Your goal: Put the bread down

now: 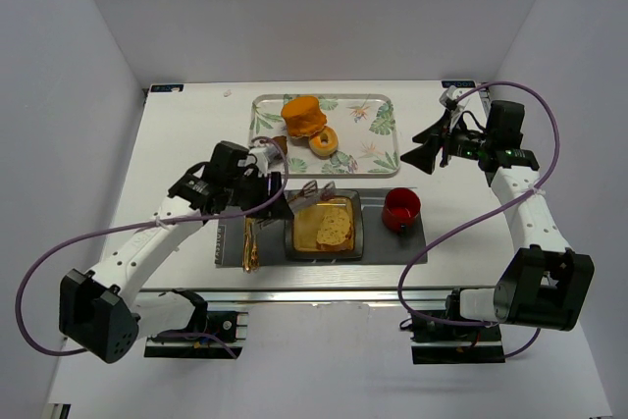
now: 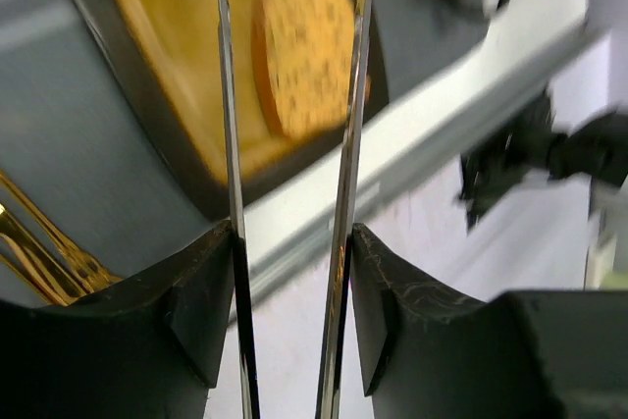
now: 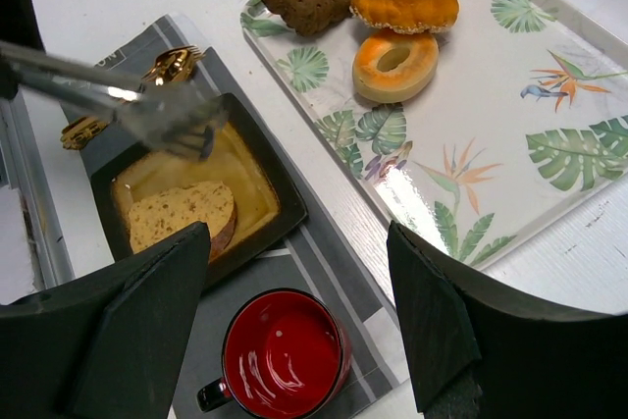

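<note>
I will move my left gripper outward past the plate's far edge so that it straddles the doughnut [image 1: 323,140]. The tongs are empty and the doughnut is lying on the leaf-print tray.
The bread [image 1: 335,226] lies flat in a square dark plate with a yellow inside [image 1: 290,233]. It also shows in the right wrist view [image 3: 182,213] and, blurred, in the left wrist view [image 2: 304,46]. My left gripper [image 1: 280,205] holds metal tongs [image 1: 316,191], whose two arms [image 2: 228,95] stand apart above the plate's far edge and hold nothing. In the right wrist view the tongs [image 3: 118,100] hover just above the plate [image 3: 285,198], clear of the bread. My right gripper [image 1: 424,147] is open and empty, raised at the back right.
A red cup [image 1: 401,208] stands on the grey mat [image 1: 392,242] right of the plate. Gold cutlery [image 1: 251,242] lies on the mat at the left. A leaf-print tray [image 1: 378,134] behind holds an orange cake [image 1: 302,115], a doughnut [image 1: 323,142] and a brown lump [image 1: 278,144].
</note>
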Controlling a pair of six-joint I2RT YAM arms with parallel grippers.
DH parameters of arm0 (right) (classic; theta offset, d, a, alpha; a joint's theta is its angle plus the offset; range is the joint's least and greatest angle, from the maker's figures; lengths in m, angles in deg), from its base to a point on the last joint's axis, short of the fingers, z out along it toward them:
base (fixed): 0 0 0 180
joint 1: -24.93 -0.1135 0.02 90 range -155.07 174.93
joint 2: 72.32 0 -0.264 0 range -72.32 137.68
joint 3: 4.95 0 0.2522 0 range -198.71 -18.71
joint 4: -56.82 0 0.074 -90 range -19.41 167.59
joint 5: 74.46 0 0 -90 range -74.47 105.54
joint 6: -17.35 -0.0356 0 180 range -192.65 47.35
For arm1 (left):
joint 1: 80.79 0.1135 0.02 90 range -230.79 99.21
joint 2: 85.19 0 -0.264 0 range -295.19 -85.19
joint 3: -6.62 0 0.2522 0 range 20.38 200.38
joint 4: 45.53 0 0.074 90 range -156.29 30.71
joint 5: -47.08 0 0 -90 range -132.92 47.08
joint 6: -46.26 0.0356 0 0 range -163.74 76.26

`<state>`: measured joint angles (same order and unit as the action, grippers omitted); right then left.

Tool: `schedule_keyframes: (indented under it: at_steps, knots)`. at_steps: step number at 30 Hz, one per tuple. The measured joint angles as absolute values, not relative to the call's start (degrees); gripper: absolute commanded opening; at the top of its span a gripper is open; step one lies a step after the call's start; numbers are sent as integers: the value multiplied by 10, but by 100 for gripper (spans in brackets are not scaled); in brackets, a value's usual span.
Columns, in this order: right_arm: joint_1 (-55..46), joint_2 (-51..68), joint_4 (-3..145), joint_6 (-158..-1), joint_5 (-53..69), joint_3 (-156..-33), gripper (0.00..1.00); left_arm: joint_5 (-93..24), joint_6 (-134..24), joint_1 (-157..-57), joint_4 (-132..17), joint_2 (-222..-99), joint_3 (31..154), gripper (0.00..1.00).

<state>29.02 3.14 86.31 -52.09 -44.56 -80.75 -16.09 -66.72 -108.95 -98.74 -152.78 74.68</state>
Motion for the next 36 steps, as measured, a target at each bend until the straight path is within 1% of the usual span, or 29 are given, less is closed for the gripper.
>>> schedule_keyframes:
  at_steps: [4, 7, 18, 28, 31, 32, 34, 35, 36]
  knots:
    - [290, 31, 864, -520, -447, -808, 78, -197, -692, -1066, -965, -1536, 783, 56]
    - [290, 31, 864, -519, -448, -808, 78, -216, -722, -1052, -934, -1570, 796, 55]
    - [290, 30, 862, -519, -451, -807, 78, -235, -855, -1041, -840, -1790, 888, 56]
    - [290, 19, 854, -519, -451, -788, 78, -199, -918, -1002, -782, -1842, 895, 56]
    - [290, 19, 854, -519, -451, -788, 78, -186, -928, -993, -773, -1861, 895, 51]
    - [290, 19, 854, -519, -450, -788, 78, -181, -930, -991, -769, -1867, 895, 43]
    - [290, 19, 854, -519, -451, -788, 78, -164, -936, -989, -759, -1876, 895, 33]
    - [290, 19, 854, -519, -450, -788, 78, -154, -938, -989, -751, -1879, 895, 26]
    - [290, 19, 854, -519, -450, -788, 78, -146, -941, -989, -746, -1880, 895, 24]
